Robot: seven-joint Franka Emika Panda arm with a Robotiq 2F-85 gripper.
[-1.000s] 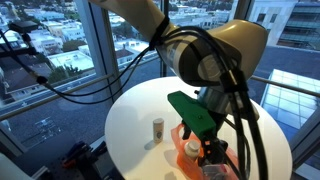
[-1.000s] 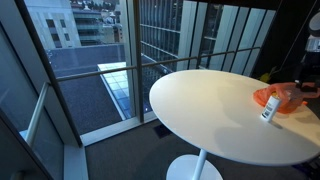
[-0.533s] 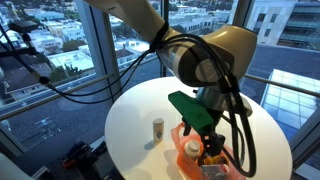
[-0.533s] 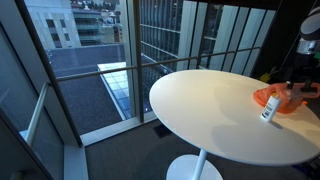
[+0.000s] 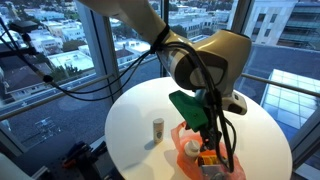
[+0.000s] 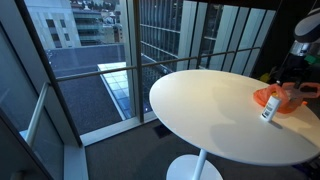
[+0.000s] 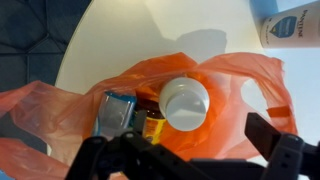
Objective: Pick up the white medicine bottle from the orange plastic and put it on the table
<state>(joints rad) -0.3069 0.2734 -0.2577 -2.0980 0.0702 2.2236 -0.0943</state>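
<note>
Next, my gripper moves down around the white cap, which is still below my open fingers, then closes on the medicine bottle.
The white-capped medicine bottle lies in the crumpled orange plastic, seen from above in the wrist view. My gripper hangs open just above it, its dark fingers on either side and touching nothing. In an exterior view the bottle's white cap shows inside the orange plastic, under my gripper. The orange plastic also shows at the table's far right in an exterior view.
A second white bottle stands upright on the round white table beside the plastic; it also shows in the wrist view and in an exterior view. A blue packet lies in the plastic. Glass walls surround the table.
The arm has shifted a little over the orange plastic. The medicine bottle still lies in the plastic and the gripper holds nothing.
</note>
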